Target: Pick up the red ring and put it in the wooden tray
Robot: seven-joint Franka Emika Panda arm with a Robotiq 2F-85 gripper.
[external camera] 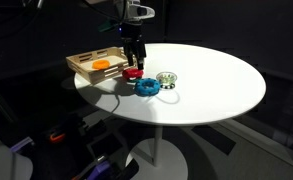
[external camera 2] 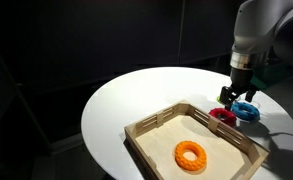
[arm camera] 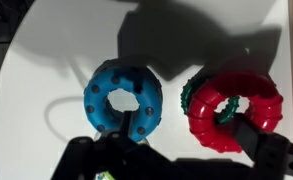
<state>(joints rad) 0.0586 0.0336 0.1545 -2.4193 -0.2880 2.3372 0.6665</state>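
The red ring's near rim [arm camera: 198, 121] beside the blue ring [arm camera: 124, 95] is already between my open fingers. My gripper needs to move down over that rim.
The red ring [arm camera: 218, 125] lies on top of a dark green ring, next to the blue ring [arm camera: 124, 95]. It also shows in both exterior views [external camera: 132, 72] [external camera 2: 222, 115], just beyond the corner of the wooden tray [external camera: 86, 67] [external camera 2: 146, 135]. My gripper [arm camera: 191, 138] hangs low right over the red ring, fingers open. One finger is over the blue ring's edge and the other over the red ring's far side. In both exterior views the gripper [external camera: 134, 60] [external camera 2: 232, 96] stands upright above the red ring. Nothing is held.
An orange ring [external camera: 102, 64] [external camera 2: 192, 155] lies inside the tray. A dark green toothed ring [arm camera: 191, 90] peeks from under the red ring. A clear round container [external camera: 167, 79] sits beyond the blue ring [external camera: 146, 86] [external camera 2: 247, 110]. The table is a round white one [external camera: 216, 80].
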